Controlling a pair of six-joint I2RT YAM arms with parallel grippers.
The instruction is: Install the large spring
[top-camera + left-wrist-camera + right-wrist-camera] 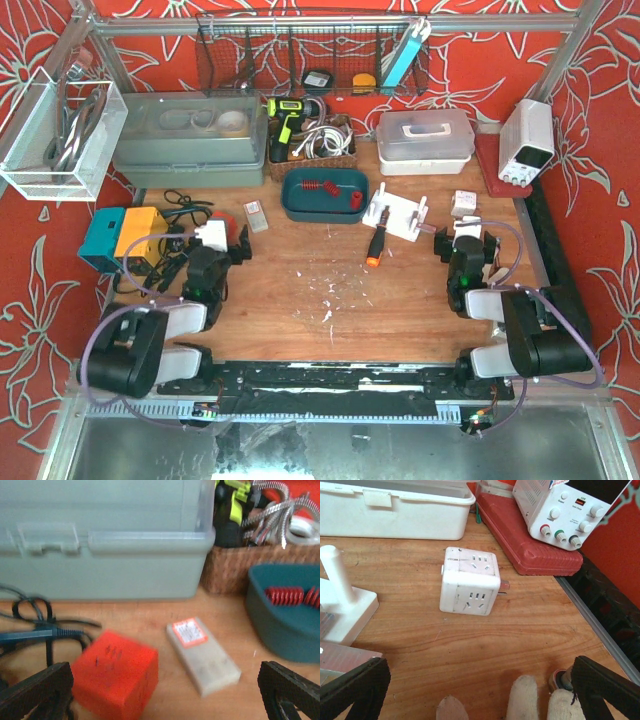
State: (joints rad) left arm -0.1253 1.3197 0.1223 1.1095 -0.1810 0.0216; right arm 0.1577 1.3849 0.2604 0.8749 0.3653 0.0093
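The black-handled screwdriver lies across the white fixture's edge. I will move my right gripper to the left in the top view and down onto the screwdriver's dark handle (pixel 378 240).
Red springs (pixel 320 186) lie in a teal tray (pixel 290 205) at the back centre; the left wrist view shows them (pixel 284 596) at the right edge. A white fixture with upright posts (pixel 397 215) stands right of the tray, and one post shows in the right wrist view (pixel 337 577). My left gripper (pixel 228 245) is open and empty (pixel 165 700), low over the table left of the tray. My right gripper (pixel 467 242) is open and empty (pixel 480 695), right of the fixture.
A red cube (pixel 115 675) and a grey block (pixel 202 655) lie before my left gripper, with black cables (pixel 35 625) to the left. A white socket cube (pixel 470 580) lies before my right gripper; white glove fingertips (pixel 524 700) show below. A black-handled screwdriver with an orange end (pixel 374 245) lies mid-table.
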